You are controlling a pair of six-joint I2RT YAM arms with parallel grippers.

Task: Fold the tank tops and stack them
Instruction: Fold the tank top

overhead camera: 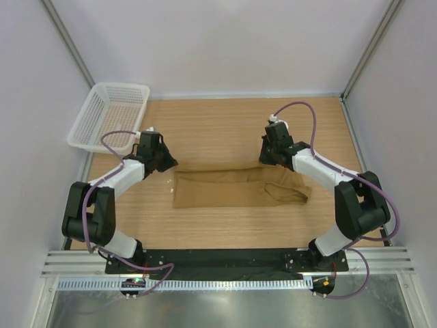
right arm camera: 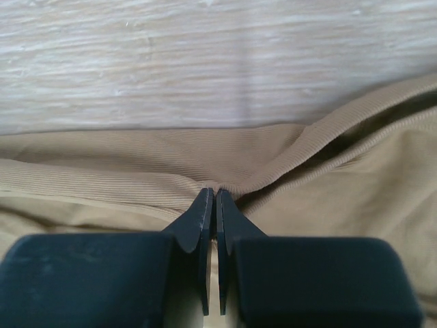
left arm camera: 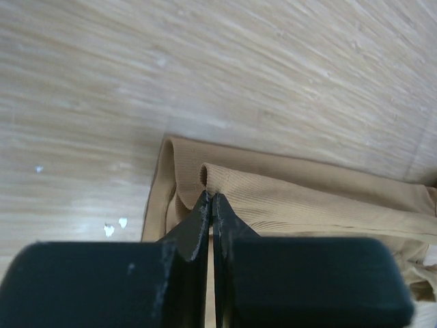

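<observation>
My right gripper holds the pinched fold. I will carry it back next over the tank top's still uncovered near part toward the tank top's near edge [overhead camera: 260,201], then open the gripper.
The tan-brown tank top [overhead camera: 232,188] lies as a long folded band across the middle of the wooden table, its straps at the right end. My left gripper [overhead camera: 167,164] sits at the band's far left corner. In the left wrist view it [left arm camera: 210,198] is shut on a raised fold of the tank top [left arm camera: 307,198]. My right gripper [overhead camera: 268,162] sits at the band's far edge near the right end. In the right wrist view it [right arm camera: 210,193] is shut on a pinched ridge of the tank top [right arm camera: 136,157].
A white mesh basket [overhead camera: 109,116] stands at the far left corner, partly over the table edge. Small white specks [left arm camera: 115,225] lie on the wood beside the cloth's left end. Walls close in the table on three sides.
</observation>
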